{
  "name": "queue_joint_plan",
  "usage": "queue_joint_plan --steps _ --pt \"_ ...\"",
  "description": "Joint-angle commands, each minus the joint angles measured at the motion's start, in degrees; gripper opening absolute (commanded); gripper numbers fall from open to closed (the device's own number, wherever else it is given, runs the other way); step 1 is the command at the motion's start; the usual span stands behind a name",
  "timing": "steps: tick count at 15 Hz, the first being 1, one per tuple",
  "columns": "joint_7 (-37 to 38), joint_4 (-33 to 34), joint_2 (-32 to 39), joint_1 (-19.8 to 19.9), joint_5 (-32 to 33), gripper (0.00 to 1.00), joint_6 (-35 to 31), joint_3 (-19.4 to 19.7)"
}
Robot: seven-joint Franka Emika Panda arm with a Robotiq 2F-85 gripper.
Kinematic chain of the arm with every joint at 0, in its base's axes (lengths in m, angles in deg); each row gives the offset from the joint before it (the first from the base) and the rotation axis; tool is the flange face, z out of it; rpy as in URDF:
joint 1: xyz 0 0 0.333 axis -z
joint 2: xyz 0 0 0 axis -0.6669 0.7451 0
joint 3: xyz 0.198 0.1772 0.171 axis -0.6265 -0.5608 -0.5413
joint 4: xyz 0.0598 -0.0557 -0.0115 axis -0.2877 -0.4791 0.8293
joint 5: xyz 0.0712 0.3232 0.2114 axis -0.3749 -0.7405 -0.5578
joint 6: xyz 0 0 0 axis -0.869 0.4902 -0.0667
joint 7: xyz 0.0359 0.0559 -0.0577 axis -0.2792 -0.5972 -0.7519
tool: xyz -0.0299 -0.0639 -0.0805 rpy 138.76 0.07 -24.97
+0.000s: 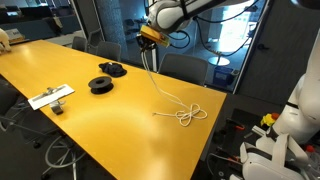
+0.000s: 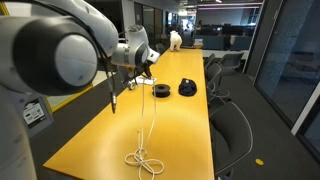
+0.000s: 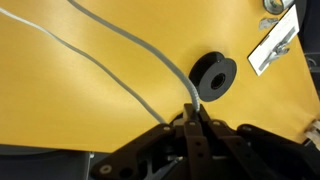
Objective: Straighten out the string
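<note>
My gripper moves down and outward next, away from the loops, to the bare tabletop by a black spool (image 1: 113, 114) and releases the string, since the string hangs high.
The string (image 1: 165, 92) is a thin white cord. It hangs from my gripper (image 1: 150, 44), held high above the yellow table (image 1: 90, 125), and slants down to a loose knot of loops (image 1: 188, 115) lying near the table's edge. It also shows in an exterior view (image 2: 152, 110), with the loops (image 2: 144, 160) at the near end and the gripper (image 2: 150, 62) above. In the wrist view the jaws (image 3: 196, 112) are shut on the string (image 3: 140, 52), which runs away up and to the left in two strands.
One black round spool lies on the table, also seen in an exterior view (image 2: 161, 90) (image 2: 187, 88); it shows in the wrist view (image 3: 213, 76). A white flat object (image 1: 50, 97) lies near the table's edge. Chairs stand around the table.
</note>
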Motion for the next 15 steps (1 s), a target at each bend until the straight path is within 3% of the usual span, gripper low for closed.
queue_joint_plan --steps 1,2,8,15 --pt "-8.2 13.2 14.6 1.3 -8.2 0.01 -0.4 -2.7" --pt "-11.4 16.2 18.1 -0.7 -11.7 0.01 0.4 -1.0" --pt "-19.5 31.6 36.6 -0.7 -20.5 0.01 4.9 -2.9" --pt "-18.8 49.6 49.7 -4.5 -20.5 0.01 14.4 -2.8"
